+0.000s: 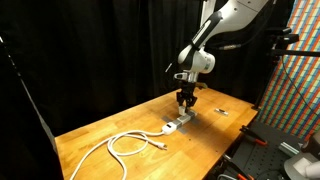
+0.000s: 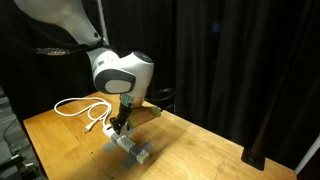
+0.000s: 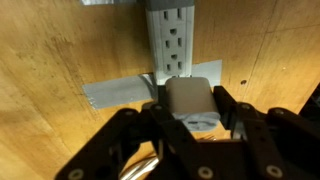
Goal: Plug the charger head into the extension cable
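The charger head goes along the power strip (image 1: 173, 125) with my gripper next, then down onto the outlet slots below, between the strip's two bands of tape, for release.
In the wrist view my gripper (image 3: 190, 105) is shut on the charger head (image 3: 188, 98), a small white plug block held between the two black fingers. It sits over the near end of the extension cable (image 3: 172, 38), a white-grey power strip with outlet faces showing, taped to the wooden table with grey tape (image 3: 115, 92). Whether the prongs are in an outlet is hidden. In both exterior views the gripper (image 1: 186, 103) (image 2: 121, 125) hangs low over the strip (image 1: 173, 125) (image 2: 136, 149). Its thick white cord (image 1: 125, 145) (image 2: 82, 107) lies in loops.
The wooden table (image 1: 110, 120) has black curtains behind it. A tiny dark-and-white bit (image 1: 222, 112) lies on the table beyond the gripper. A patterned panel (image 1: 295, 90) and equipment stand past the table's edge.
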`<state>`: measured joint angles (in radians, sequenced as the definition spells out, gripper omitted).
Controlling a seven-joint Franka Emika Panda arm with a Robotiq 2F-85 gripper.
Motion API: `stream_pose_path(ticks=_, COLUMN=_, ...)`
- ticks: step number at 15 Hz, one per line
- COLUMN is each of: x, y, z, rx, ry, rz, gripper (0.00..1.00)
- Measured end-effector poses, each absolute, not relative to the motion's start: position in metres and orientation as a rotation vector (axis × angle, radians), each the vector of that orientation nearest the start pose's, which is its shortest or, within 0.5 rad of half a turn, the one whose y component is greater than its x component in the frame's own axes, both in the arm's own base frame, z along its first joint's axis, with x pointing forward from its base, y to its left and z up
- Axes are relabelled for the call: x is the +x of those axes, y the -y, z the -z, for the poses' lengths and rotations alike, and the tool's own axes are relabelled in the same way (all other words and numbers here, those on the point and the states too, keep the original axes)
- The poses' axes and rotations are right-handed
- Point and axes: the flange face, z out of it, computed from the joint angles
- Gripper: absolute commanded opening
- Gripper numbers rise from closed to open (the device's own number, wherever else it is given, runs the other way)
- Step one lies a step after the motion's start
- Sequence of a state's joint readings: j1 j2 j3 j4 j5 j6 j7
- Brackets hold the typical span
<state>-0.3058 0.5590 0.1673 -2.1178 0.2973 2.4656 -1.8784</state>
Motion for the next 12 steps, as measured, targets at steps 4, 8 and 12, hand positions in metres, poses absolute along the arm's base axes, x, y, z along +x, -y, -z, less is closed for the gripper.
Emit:
stream_pose_path(ticks=4, x=0.549, y=0.081, z=-0.127, rx=-2.124, ry=1.893, rz=0.153, gripper=0.23)
stream_pose_path(ticks=8, x=0.549, y=0.089, z=-0.118, rx=-2.136, ry=1.877, rz=0.144, gripper=0.23)
stream_pose_path(ticks=12, x=0.552, y=0.095, z=-0.113, rx=-2.144, ry=1.865, rz=0.142, gripper=0.23)
